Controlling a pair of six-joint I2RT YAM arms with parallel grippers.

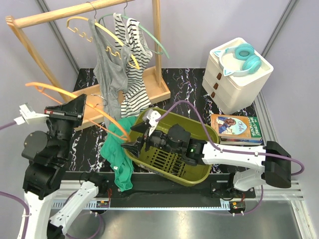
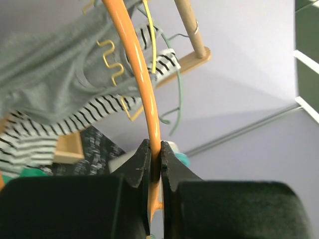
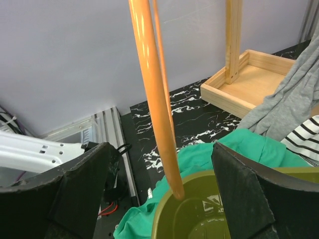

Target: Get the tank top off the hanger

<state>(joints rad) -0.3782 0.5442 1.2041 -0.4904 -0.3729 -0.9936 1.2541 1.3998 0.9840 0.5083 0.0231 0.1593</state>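
Note:
The hanger's bare tip (image 1: 127, 138) already hangs between my right gripper's fingers, so they edge further over the basket (image 1: 194, 174) next, stay around the tip, then close on it.
My left gripper (image 1: 79, 105) is shut on the thin bar of an orange hanger (image 1: 55, 89), which it holds up at the left; the jaws clamp the bar in the left wrist view (image 2: 155, 162). The hanger's long arm (image 3: 154, 99) slopes down, and its bare tip hangs just over the basket rim. The green tank top (image 1: 117, 154) lies draped over the near-left rim of the olive basket (image 1: 194, 174) and onto the table; it also shows in the right wrist view (image 3: 209, 154). My right gripper (image 1: 135, 140) is open and empty, its fingers on either side of the hanger's tip (image 3: 162, 164).
A wooden clothes rack (image 1: 149, 87) at the back holds a grey tank top (image 1: 107, 69) and a striped tank top (image 1: 134, 69) on hangers. A white drawer box (image 1: 237, 79) with teal headphones (image 1: 244, 57) stands at the right, with books (image 1: 237, 128) in front of it.

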